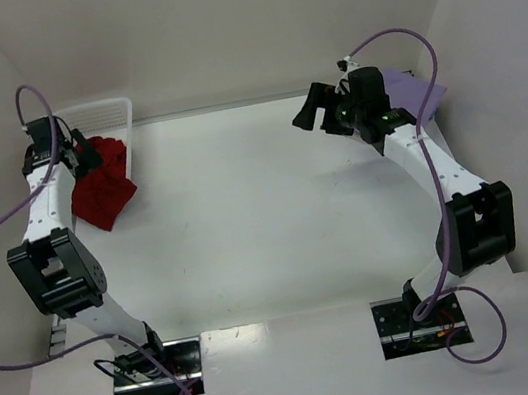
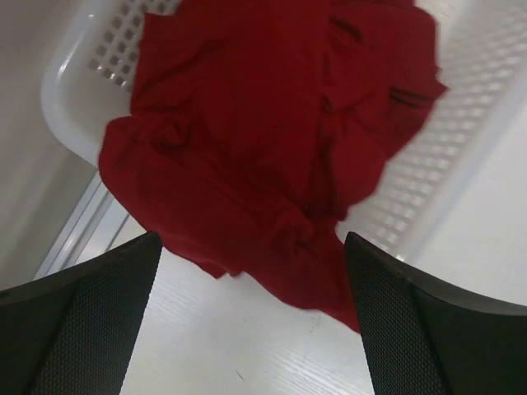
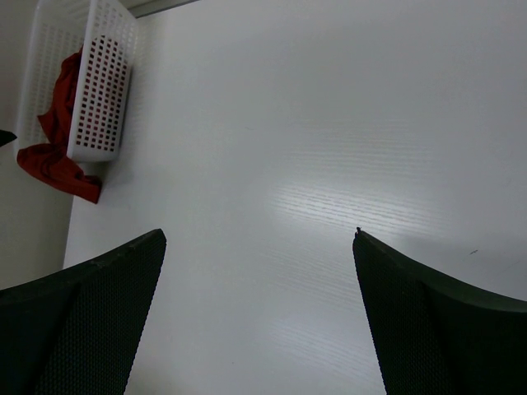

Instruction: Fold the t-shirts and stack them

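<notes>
My left gripper goes down open between the basket's sides onto the folded top of the dark red t-shirt next, since its cloth bunches there.
A dark red t-shirt hangs crumpled over the rim of the white mesh basket at the far left and spills onto the table. It fills the left wrist view and shows small in the right wrist view. My left gripper is open and empty just above the shirt, its fingers apart. A folded lavender t-shirt lies at the far right, partly hidden behind my right arm. My right gripper is open and empty above the bare table.
White walls close in the table on the left, back and right. The basket stands against the left wall. The white tabletop spreads between the two arms.
</notes>
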Controlling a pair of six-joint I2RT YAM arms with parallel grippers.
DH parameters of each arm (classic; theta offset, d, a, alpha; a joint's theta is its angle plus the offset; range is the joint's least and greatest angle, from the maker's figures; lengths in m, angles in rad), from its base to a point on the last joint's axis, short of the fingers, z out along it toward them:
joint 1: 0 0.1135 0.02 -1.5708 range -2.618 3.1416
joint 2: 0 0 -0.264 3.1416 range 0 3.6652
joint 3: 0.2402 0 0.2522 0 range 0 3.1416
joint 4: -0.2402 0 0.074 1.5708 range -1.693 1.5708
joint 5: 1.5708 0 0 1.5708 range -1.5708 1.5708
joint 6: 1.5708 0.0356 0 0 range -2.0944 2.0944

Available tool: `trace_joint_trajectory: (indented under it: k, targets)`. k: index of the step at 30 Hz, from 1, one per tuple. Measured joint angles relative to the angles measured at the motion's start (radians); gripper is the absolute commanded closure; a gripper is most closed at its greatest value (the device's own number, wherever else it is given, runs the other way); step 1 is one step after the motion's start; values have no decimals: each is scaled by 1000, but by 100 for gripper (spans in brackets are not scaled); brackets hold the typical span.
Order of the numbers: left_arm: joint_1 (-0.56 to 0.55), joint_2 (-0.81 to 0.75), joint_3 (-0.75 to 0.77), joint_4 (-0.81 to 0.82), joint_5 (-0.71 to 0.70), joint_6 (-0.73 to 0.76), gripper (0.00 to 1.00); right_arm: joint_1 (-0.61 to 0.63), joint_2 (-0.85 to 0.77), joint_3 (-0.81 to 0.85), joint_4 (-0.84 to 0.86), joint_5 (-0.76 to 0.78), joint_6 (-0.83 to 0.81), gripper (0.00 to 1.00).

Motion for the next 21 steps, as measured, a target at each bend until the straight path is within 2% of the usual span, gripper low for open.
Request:
trace_joint_trajectory:
  k: [5, 14, 21]
  targets:
    - [62, 88, 10, 8, 22, -13, 1, 0, 0, 0, 0, -10, 0, 0]
    - [47, 212, 50, 86, 48, -12, 1, 0, 0, 0, 0, -13, -1, 0]
    - [47, 333, 135, 108, 58, -12, 7, 0, 2, 0, 1, -16, 0, 0]
